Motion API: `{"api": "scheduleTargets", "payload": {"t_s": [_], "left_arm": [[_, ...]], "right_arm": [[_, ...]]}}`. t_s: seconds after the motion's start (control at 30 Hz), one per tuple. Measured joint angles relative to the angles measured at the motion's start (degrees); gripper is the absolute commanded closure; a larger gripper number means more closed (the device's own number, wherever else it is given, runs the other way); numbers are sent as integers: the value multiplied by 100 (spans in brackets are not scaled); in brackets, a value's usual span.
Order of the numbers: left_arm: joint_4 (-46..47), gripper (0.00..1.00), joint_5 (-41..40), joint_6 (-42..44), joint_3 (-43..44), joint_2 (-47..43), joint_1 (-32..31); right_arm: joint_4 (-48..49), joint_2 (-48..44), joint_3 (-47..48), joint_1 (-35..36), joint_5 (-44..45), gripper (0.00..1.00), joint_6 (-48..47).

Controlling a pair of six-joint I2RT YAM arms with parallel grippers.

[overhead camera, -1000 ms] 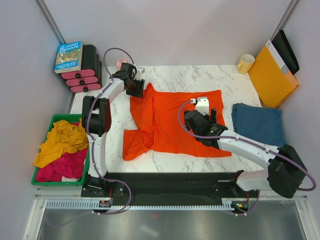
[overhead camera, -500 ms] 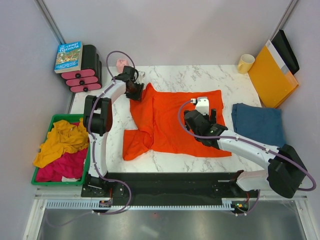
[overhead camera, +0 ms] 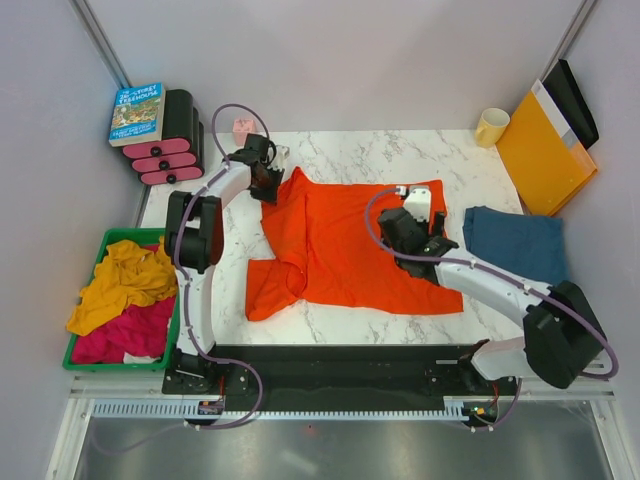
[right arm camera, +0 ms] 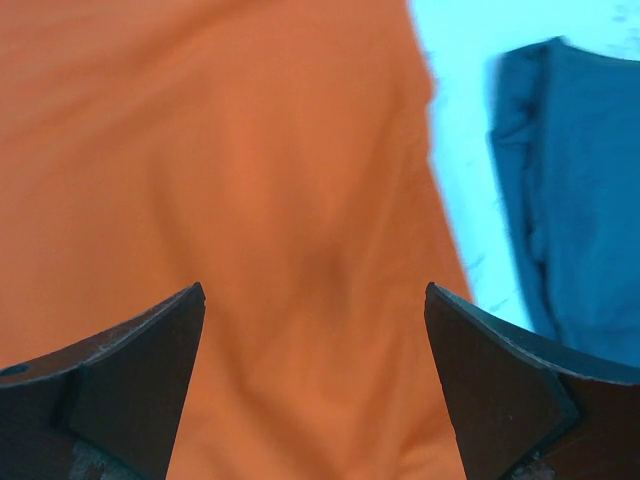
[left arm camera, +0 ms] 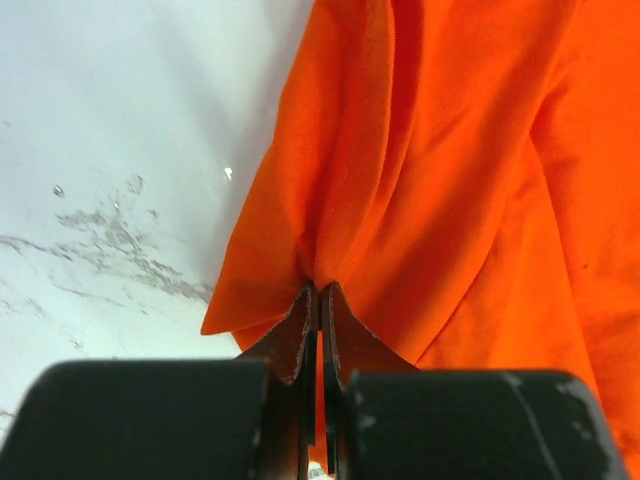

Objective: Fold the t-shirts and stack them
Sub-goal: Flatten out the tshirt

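The shirt's far corner nearest the mug is free while my left gripper pinches the other corner, so my right gripper needs to move outward and down onto the free corner next.
The orange-red t-shirt (overhead camera: 340, 245) lies spread on the marble table, its near-left sleeve bunched. My left gripper (overhead camera: 272, 186) is at the shirt's far-left corner, shut on a pinch of orange cloth (left arm camera: 345, 200); in the left wrist view the jaws (left arm camera: 320, 292) meet with fabric gathered between them. My right gripper (overhead camera: 417, 207) hovers open over the shirt's far-right part, wide apart (right arm camera: 315, 290) with only flat orange cloth (right arm camera: 250, 180) below. The denim-blue t-shirt (overhead camera: 515, 245) lies folded at the right, and shows at the right edge of the right wrist view (right arm camera: 580, 190).
A green bin (overhead camera: 112, 236) of yellow and pink clothes sits at the left. A book (overhead camera: 137, 112) on a black-and-pink stack (overhead camera: 165, 150) stands at the far left, a yellow mug (overhead camera: 491, 126) and an orange envelope (overhead camera: 545, 150) at the far right.
My left gripper has closed on the shirt's far-left corner. My right gripper has moved toward the far right over the shirt, still open.
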Motion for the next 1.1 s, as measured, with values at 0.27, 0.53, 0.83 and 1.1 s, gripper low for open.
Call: {"api": "scheduleTargets", "payload": {"t_s": [0.27, 0.53, 0.83, 1.1], "left_arm": [[-125, 98, 192, 26, -361, -426, -28], [-133, 98, 238, 55, -520, -586, -66], [-146, 98, 238, 81, -608, -608, -66], [-146, 98, 238, 133, -608, -619, -66]], "right_arm": [[341, 1816, 1510, -2312, -356, 7, -407], [455, 3563, 3246, -2660, -1047, 23, -601], [323, 4581, 4376, -2940, -1506, 23, -389], [-127, 5366, 5316, -3198, -1652, 23, -297]]}}
